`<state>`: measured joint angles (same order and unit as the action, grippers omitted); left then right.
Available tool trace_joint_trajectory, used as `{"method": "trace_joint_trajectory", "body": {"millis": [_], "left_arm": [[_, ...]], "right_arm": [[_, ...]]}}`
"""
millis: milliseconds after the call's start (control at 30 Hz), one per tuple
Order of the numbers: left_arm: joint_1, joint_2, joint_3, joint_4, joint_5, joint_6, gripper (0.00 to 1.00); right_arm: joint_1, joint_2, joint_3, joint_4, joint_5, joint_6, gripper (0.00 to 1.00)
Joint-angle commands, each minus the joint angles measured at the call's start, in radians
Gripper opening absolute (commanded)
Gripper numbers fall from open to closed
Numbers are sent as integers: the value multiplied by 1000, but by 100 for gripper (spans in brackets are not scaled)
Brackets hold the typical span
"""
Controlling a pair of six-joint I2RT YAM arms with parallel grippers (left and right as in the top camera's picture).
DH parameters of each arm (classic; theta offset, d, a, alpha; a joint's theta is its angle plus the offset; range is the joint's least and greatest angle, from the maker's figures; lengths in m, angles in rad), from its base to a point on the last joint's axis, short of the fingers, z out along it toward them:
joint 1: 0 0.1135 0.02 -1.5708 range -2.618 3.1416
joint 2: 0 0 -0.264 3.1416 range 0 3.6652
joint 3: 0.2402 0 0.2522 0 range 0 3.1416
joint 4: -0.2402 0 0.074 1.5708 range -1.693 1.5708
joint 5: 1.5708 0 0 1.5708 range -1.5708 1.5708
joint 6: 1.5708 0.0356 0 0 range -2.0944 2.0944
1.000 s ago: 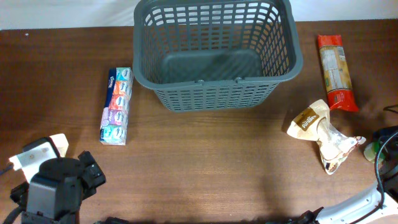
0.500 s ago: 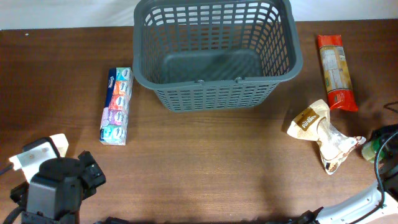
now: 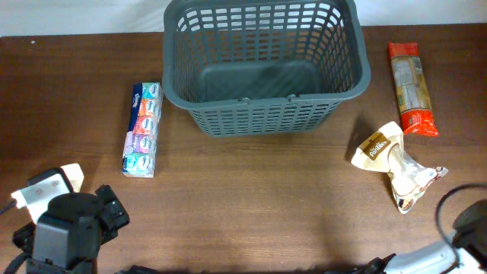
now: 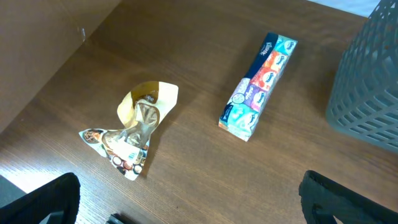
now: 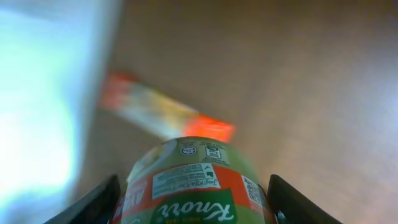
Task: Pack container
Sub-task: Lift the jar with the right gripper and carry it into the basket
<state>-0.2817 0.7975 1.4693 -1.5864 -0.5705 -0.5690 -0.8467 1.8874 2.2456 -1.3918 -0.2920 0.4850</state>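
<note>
The tub [image 5: 196,177] swings across and down with my right gripper next and comes free in the empty basket's corner by the bag, on the right in the overhead view.
The container [image 3: 262,72], a big dark grey slotted basket, stands at the back centre with nothing in it; its corner also shows in the left wrist view [image 4: 373,81]. My right gripper [image 5: 196,200] is shut on a green Knorr tub [image 5: 196,177] with an orange label, held above the table. My left gripper [image 4: 193,205] hangs open over bare wood at the front left, its arm [image 3: 68,232] low in the overhead view. A multicoloured tissue pack [image 3: 143,129] lies left of the basket. A brown and white snack bag [image 3: 396,164] lies to its right.
A long red packet [image 3: 411,87] lies at the far right, blurred in the right wrist view [image 5: 161,115]. A crumpled yellow and white pouch [image 4: 137,130] rests near my left arm. The right arm's cable [image 3: 456,209] loops at the front right corner.
The right arm has pulled towards the front edge, and the green tub at the right edge has left the overhead view. The left arm has not moved.
</note>
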Motion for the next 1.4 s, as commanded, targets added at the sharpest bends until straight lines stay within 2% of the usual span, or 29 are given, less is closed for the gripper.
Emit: {"method": "trace_joint_trajectory", "body": {"millis": [0, 167, 233, 367, 567, 867, 1067, 1367], "left_arm": [[6, 5, -7, -1, 10, -10, 100], [6, 5, -7, -1, 10, -10, 100], [6, 5, -7, -1, 10, -10, 100], [6, 5, -7, -1, 10, -10, 100], [6, 5, -7, -1, 10, -10, 100], [6, 5, -7, -1, 10, -10, 100], [6, 5, -7, -1, 10, -10, 99], [6, 5, -7, -1, 10, -10, 100]], "right_arm": [[94, -135, 189, 16, -267, -17, 4], [351, -224, 347, 126, -299, -34, 4], [518, -255, 358, 199, -299, -68, 4], [729, -246, 357, 267, -290, -169, 4], [960, -130, 356, 236, -73, -194, 4], [1098, 109, 356, 148, 60, -203, 4], [1115, 252, 356, 23, 194, -224, 4], [1115, 385, 356, -95, 256, -253, 4]]}}
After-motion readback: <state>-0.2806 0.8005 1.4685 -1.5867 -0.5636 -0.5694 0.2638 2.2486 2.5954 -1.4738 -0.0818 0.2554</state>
